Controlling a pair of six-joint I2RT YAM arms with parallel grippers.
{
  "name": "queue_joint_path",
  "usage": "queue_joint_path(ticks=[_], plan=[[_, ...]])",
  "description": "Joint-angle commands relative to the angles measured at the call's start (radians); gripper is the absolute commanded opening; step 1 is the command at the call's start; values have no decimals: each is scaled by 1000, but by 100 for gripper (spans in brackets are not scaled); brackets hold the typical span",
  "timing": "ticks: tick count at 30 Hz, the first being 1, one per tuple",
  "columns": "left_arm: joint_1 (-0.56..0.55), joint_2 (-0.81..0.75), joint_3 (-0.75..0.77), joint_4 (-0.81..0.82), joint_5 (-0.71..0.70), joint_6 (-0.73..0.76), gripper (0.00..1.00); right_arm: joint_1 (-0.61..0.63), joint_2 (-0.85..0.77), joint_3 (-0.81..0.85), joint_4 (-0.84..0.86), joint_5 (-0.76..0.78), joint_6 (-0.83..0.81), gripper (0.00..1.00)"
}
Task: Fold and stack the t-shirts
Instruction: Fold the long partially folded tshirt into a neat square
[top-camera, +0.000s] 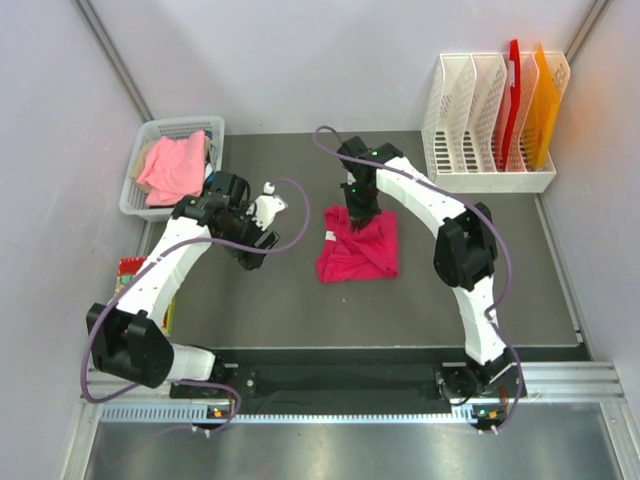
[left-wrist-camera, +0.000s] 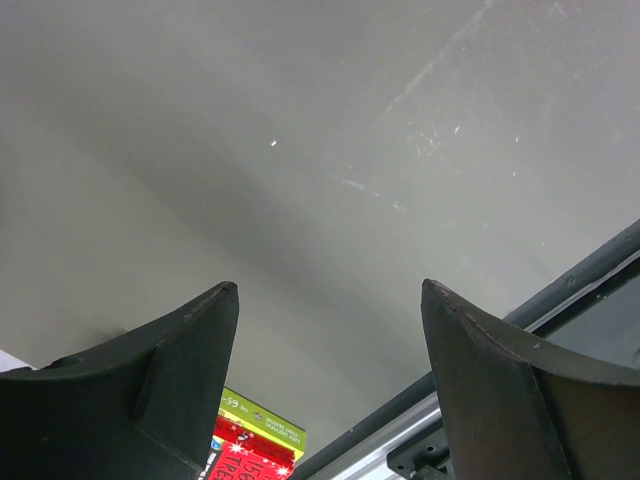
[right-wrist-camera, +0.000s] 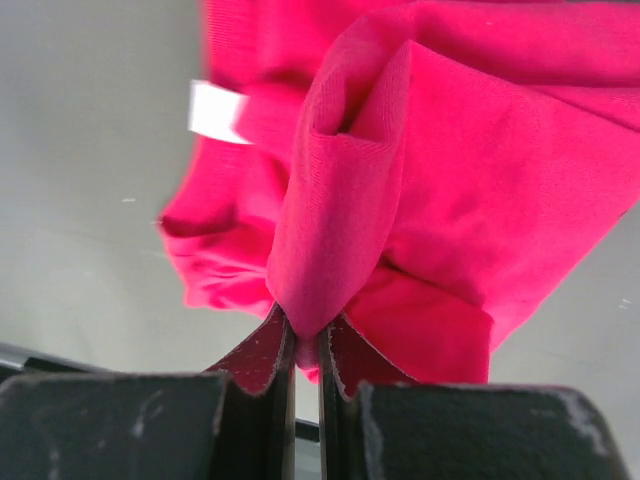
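I will next carry the pinched fold of the magenta t-shirt with my right gripper, as it is still inward of the white-tag edge (top-camera: 333, 238) (right-wrist-camera: 222, 133). I will move it toward that edge and slightly back, then open my right gripper.
A bright magenta t-shirt (top-camera: 358, 254) lies bunched in the middle of the dark table, and it fills the right wrist view as the same magenta t-shirt (right-wrist-camera: 470, 180). My right gripper (top-camera: 360, 217) is over its far edge, shut on a pinched fold of the cloth (right-wrist-camera: 330, 230); the right gripper (right-wrist-camera: 306, 335) has the fold between its pads. A paler salmon-pink t-shirt (top-camera: 176, 165) lies crumpled in the white basket. My left gripper (top-camera: 258, 238) hovers left of the magenta shirt, and the left gripper (left-wrist-camera: 330, 300) stands open over bare table with nothing between its fingers.
The white plastic basket (top-camera: 135, 188) stands at the far left of the table. A white file rack (top-camera: 480, 175) with red and orange folders stands at the far right. A red and green packet (left-wrist-camera: 245, 440) lies by the table's left edge, near the metal rail (left-wrist-camera: 560, 295).
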Motion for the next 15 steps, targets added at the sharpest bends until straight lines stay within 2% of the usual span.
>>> queue_joint_path(ticks=[1, 15], plan=[[14, -35, -25, 24, 8, 29, 79, 59, 21, 117, -36, -15, 30, 0], [27, -26, -36, 43, 20, 40, 79, 152, 79, 128, -19, -86, 68, 0]])
